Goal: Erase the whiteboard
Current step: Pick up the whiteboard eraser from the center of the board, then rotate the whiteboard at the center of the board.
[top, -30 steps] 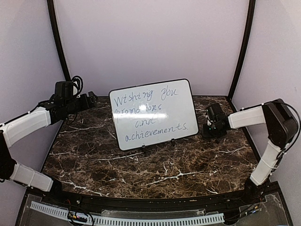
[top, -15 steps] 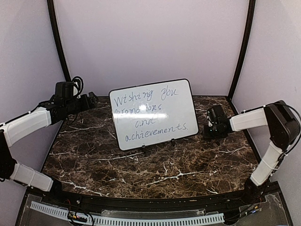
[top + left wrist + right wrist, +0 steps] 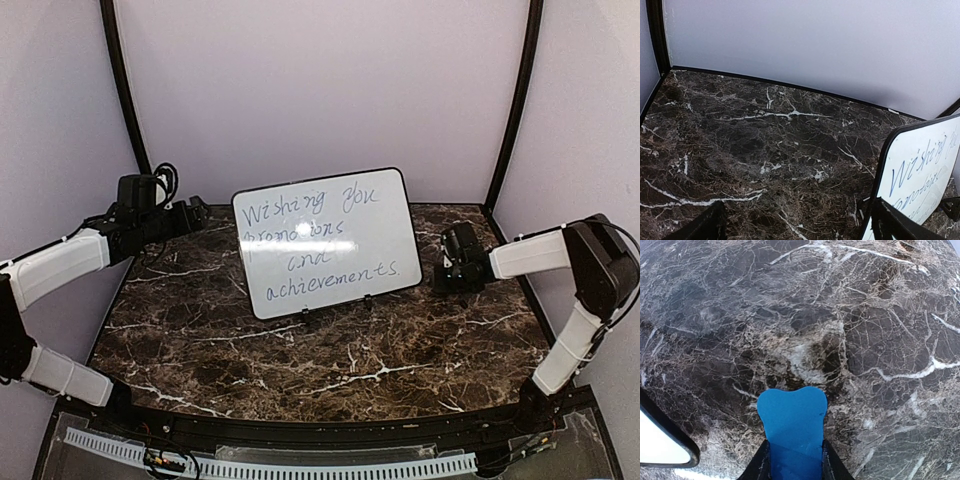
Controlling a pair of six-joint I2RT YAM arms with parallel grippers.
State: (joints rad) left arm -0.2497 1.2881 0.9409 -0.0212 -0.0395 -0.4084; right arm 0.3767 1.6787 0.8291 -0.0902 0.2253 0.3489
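The whiteboard's nearest upper corner (image 3: 238, 196) (image 3: 891, 135) is right of my left gripper in the top view. My left gripper moves across and grips there next, as only small feet support the whiteboard.
The whiteboard (image 3: 325, 240) stands propped upright at the back middle of the marble table, with blue-grey handwriting across it. Its black-framed edge shows in the left wrist view (image 3: 925, 175), and one corner in the right wrist view (image 3: 660, 445). My right gripper (image 3: 446, 270) is low on the table just right of the board. In the right wrist view the right gripper (image 3: 792, 465) is shut on a blue eraser (image 3: 792, 415), whose sides bulge past the fingers (image 3: 760, 465). My left gripper (image 3: 195, 212) hovers left of the board, and in its own view the left gripper (image 3: 800, 227) is open and holds nothing.
The dark marble tabletop (image 3: 320, 350) is walled by pale panels with black posts (image 3: 122, 80) at the back corners. The board rests on small black stand feet (image 3: 305, 312). A white ribbed strip (image 3: 270, 465) runs along the near edge.
The right gripper's jaws have closed onto the blue eraser and the right arm has shifted slightly. The left arm and the whiteboard have not moved.
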